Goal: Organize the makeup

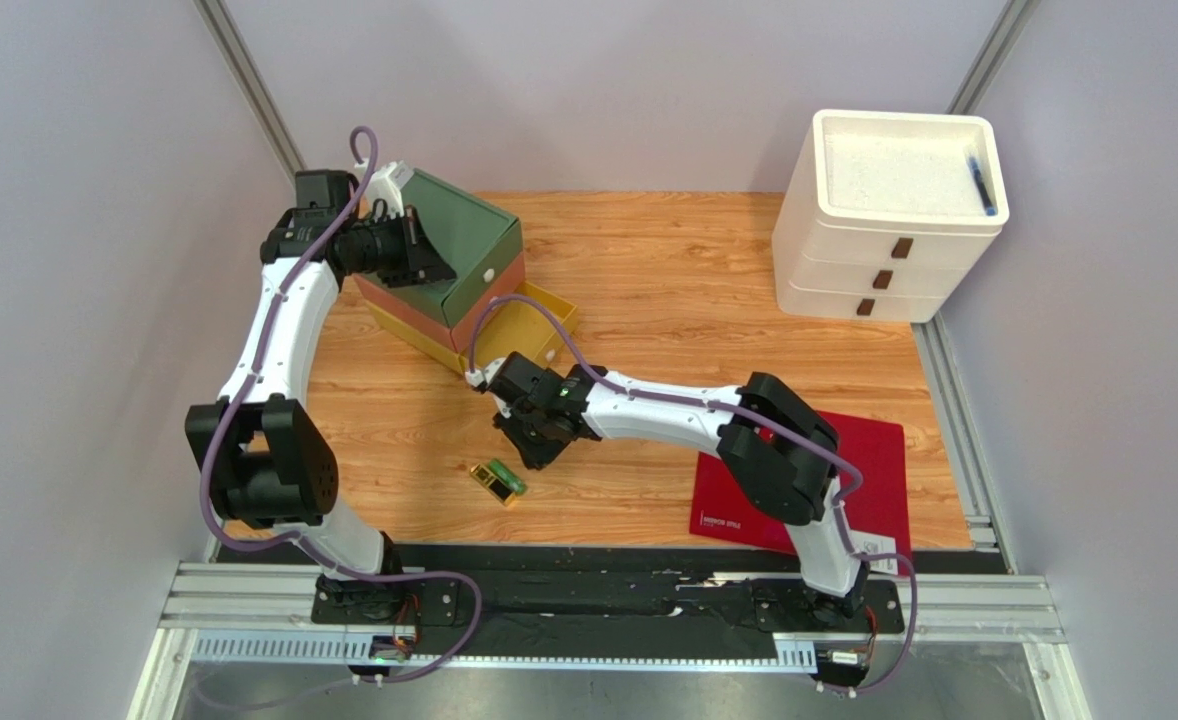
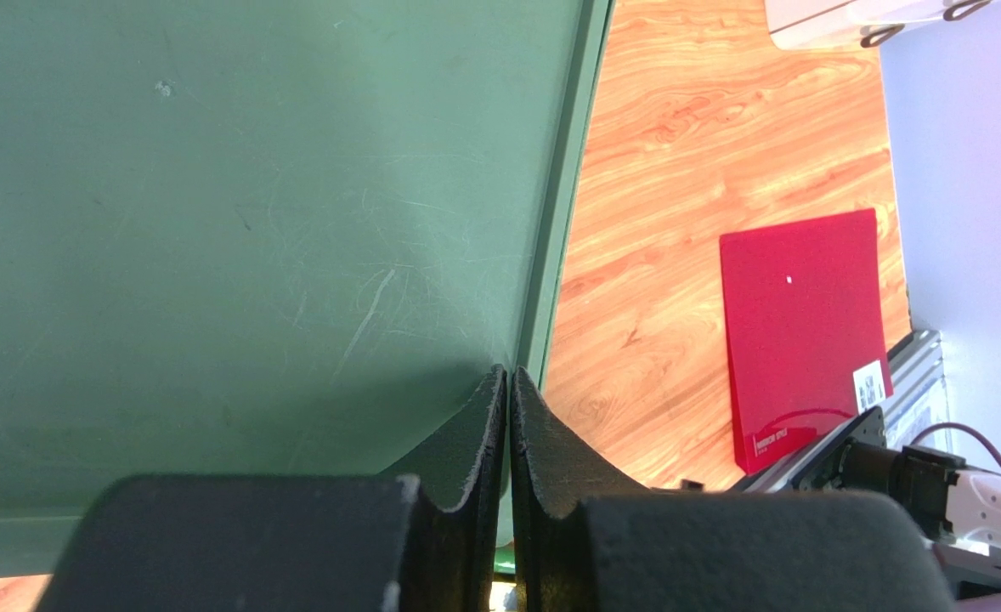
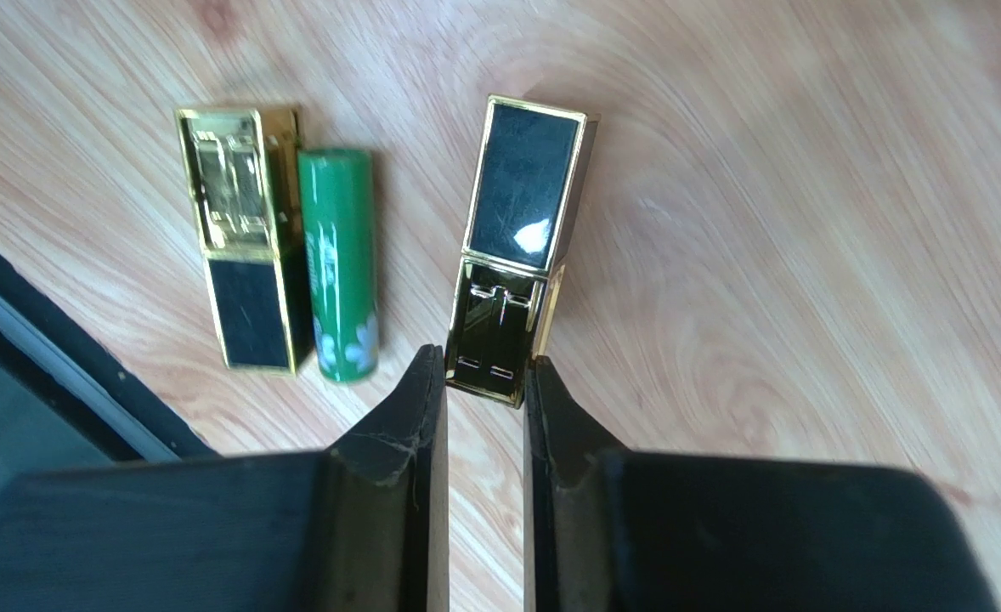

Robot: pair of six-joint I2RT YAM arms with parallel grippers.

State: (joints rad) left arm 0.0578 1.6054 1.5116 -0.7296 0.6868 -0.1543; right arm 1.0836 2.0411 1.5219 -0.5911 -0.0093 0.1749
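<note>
The right gripper raises the gold lipstick tube next, carries it outward over the yellow drawer's bottom and releases it, since the drawer stands open there.
A gold lipstick tube with a dark panel is held up off the wood, and my right gripper is shut on its gold end. To its left lie another gold lipstick tube and a green tube, side by side; in the top view this pair sits just below my right gripper. My left gripper is shut, its tips against the top of the green box near the box's edge. No compacts or lip-gloss tubes show.
The green box tops an orange layer, with a yellow drawer pulled open toward the middle. A white drawer unit stands at the back right. A flat red sheet lies under the right arm.
</note>
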